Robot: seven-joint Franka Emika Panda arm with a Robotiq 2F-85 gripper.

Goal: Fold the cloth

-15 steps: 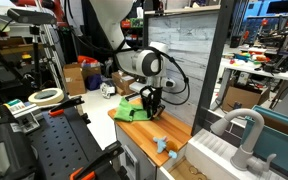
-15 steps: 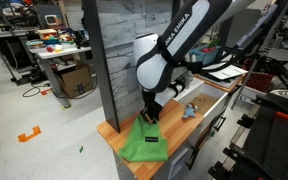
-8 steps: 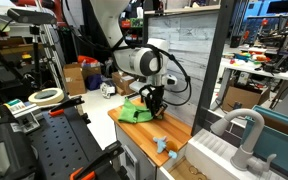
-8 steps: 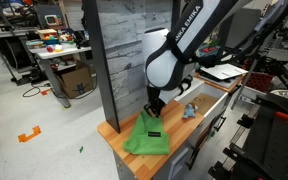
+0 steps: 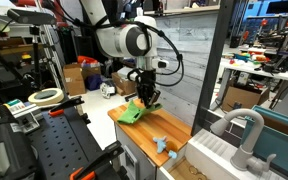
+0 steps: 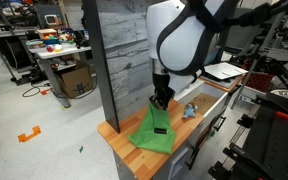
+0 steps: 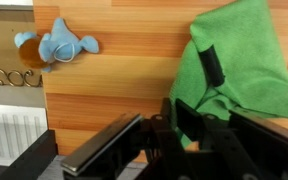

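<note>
The cloth's flat part (image 6: 150, 142) (image 7: 248, 62) lies uncovered below, to my gripper's right in the wrist view, so I next need to bring the cloth's raised edge down onto it and release.
The bright green cloth (image 6: 152, 133) lies rumpled on the wooden counter (image 6: 119, 147), with one edge pulled up into a peak. It also shows in an exterior view (image 5: 131, 111) and in the wrist view (image 7: 242, 55). My gripper (image 6: 161, 101) points down over the cloth and is shut on its raised edge. It also shows in an exterior view (image 5: 144, 98). In the wrist view the gripper (image 7: 201, 93) has green fabric between its black fingers (image 7: 175, 115). The part of the cloth under the gripper is hidden.
A small light-blue object (image 6: 188, 111) lies on the counter beyond the cloth, and shows in the wrist view (image 7: 60, 44). A grey wall panel (image 6: 119, 50) stands along the counter's back. A white sink with a tap (image 5: 239, 140) sits at the counter's end.
The arm has risen and shifted along the counter. The gripper has drawn the held edge of the cloth up and across, so the cloth stands taller.
</note>
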